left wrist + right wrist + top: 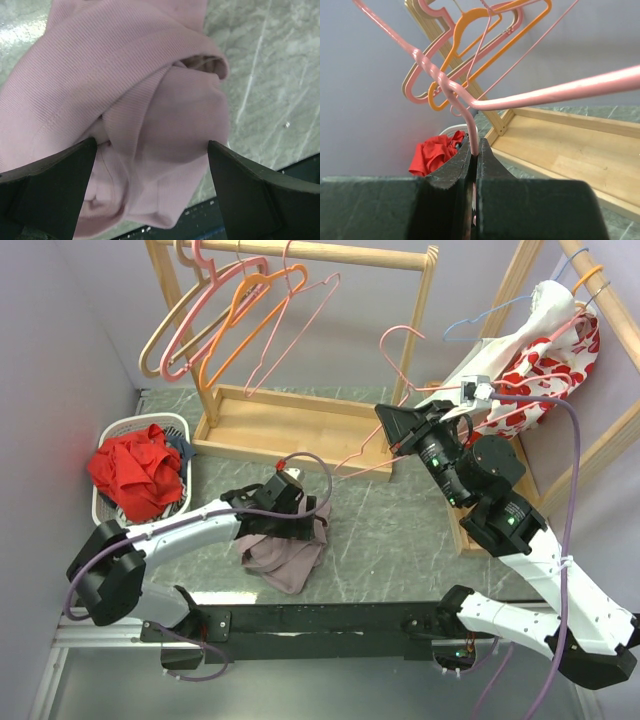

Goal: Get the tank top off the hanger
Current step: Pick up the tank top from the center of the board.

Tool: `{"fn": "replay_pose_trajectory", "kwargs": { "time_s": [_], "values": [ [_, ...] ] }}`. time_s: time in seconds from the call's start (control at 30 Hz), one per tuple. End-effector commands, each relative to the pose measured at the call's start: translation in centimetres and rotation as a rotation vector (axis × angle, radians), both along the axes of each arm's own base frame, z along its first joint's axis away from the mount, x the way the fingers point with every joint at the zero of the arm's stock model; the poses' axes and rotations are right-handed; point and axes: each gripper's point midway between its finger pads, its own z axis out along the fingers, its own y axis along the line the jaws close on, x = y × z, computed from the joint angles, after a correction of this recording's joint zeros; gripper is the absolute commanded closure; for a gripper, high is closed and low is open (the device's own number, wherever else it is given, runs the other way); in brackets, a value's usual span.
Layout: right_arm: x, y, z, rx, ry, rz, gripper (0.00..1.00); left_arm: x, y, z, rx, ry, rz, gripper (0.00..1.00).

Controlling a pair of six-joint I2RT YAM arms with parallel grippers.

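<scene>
I will next lower my left gripper a little onto the narrow ribbed fold [125,127] between its spread fingers and close there, as the tank top already lies bunched below them.
The tank top [290,565], mauve and ribbed, lies crumpled on the green marble table, off any hanger. My left gripper [290,530] points down over it, open. In the left wrist view the tank top [150,95] fills the space between the spread fingers [50,185] of the left gripper [152,170], and neither finger pinches it. My right gripper [392,430] is raised near the wooden rack, shut on the thin wire of a bare pink hanger [400,329]. The right wrist view shows that gripper [474,150] clamped on the hanger [545,92].
A white basket [140,422] holding red clothes stands at the left wall. Behind is a wooden rack [290,425] hung with pink, orange and beige hangers. A second rack at the right carries a garment with red hearts [540,370]. The black mounting rail runs along the near edge.
</scene>
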Motion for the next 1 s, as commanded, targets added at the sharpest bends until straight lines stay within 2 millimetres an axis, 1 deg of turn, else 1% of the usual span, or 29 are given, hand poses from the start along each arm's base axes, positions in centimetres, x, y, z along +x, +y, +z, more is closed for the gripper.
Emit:
{"fn": "replay_pose_trajectory", "kwargs": {
  "time_s": [0.0,0.07,0.2,0.27,0.3,0.37,0.47,0.5,0.53,0.57,0.6,0.63,0.67,0.73,0.77,0.8,0.83,0.87,0.9,0.93,0.97],
  "values": [
    [-0.9,-0.9,1.6,0.042,-0.045,-0.005,1.00,2.2,-1.0,-0.2,-0.043,-0.065,0.080,0.01],
    [-0.8,-0.9,1.1,0.042,-0.040,-0.007,1.00,2.3,-1.0,-1.0,-0.020,-0.048,0.081,0.01],
    [-0.6,-0.8,1.0,0.021,-0.031,-0.009,1.00,1.8,-1.3,-3.9,0.008,0.011,0.069,0.01],
    [-0.5,-0.8,0.9,0.020,-0.033,-0.014,1.00,1.7,-1.7,-4.3,0.017,0.012,0.061,0.01],
    [-0.5,-0.8,1.0,0.022,-0.035,-0.016,1.00,1.6,-1.7,-4.8,0.031,0.019,0.058,0.01],
    [-0.5,-0.8,0.8,0.022,-0.033,-0.017,1.00,1.6,-1.9,-4.9,0.032,0.018,0.055,0.02],
    [-0.3,-0.6,0.6,0.021,-0.024,-0.014,1.00,1.9,-2.3,-4.3,0.015,0.005,0.061,0.35],
    [-0.3,-0.6,0.5,0.019,-0.024,-0.013,1.00,2.0,-2.3,-3.8,0.004,-0.008,0.065,0.54],
    [-0.3,-0.6,0.4,0.018,-0.022,-0.014,1.00,2.1,-2.3,-3.6,0.002,-0.013,0.072,0.64],
    [-0.3,-0.7,0.5,0.022,-0.022,-0.015,1.00,2.1,-2.2,-3.6,0.003,-0.010,0.076,0.71],
    [-0.4,-0.8,0.6,0.024,-0.024,-0.017,1.00,2.4,-1.8,-3.8,0.025,-0.020,0.096,0.87],
    [-0.4,-0.8,0.7,0.024,-0.026,-0.017,1.00,2.3,-1.7,-4.0,0.029,-0.017,0.101,0.97],
    [-0.5,-0.9,0.8,0.027,-0.031,-0.016,1.00,2.2,-1.7,-4.0,0.030,-0.012,0.098,0.99],
    [-0.6,-1.0,0.9,0.027,-0.034,-0.020,1.00,2.4,-1.5,-3.7,0.038,-0.021,0.102,0.99],
    [-0.5,-1.0,0.9,0.022,-0.033,-0.022,1.00,2.6,-1.7,-3.0,0.031,-0.036,0.099,0.99],
    [-0.5,-0.9,0.8,0.018,-0.030,-0.019,1.00,2.7,-1.5,-1.9,0.025,-0.051,0.100,0.99],
    [-0.5,-0.7,0.7,0.015,-0.029,-0.011,1.00,3.2,-1.1,-0.9,0.032,-0.084,0.116,0.99],
    [-0.5,-0.7,0.6,0.017,-0.026,-0.007,1.00,4.0,-1.4,1.0,0.016,-0.123,0.118,0.99],
    [-0.5,-0.6,0.7,0.025,-0.033,-0.004,1.00,4.1,-0.9,2.6,0.018,-0.146,0.122,0.99],
    [-0.5,-0.4,0.4,0.023,-0.031,0.002,1.00,4.7,-0.5,4.0,0.016,-0.170,0.133,0.99],
    [-0.5,-0.4,0.4,0.029,-0.029,0.004,1.00,5.9,-0.6,6.9,0.000,-0.227,0.144,0.99]
  ]
}}
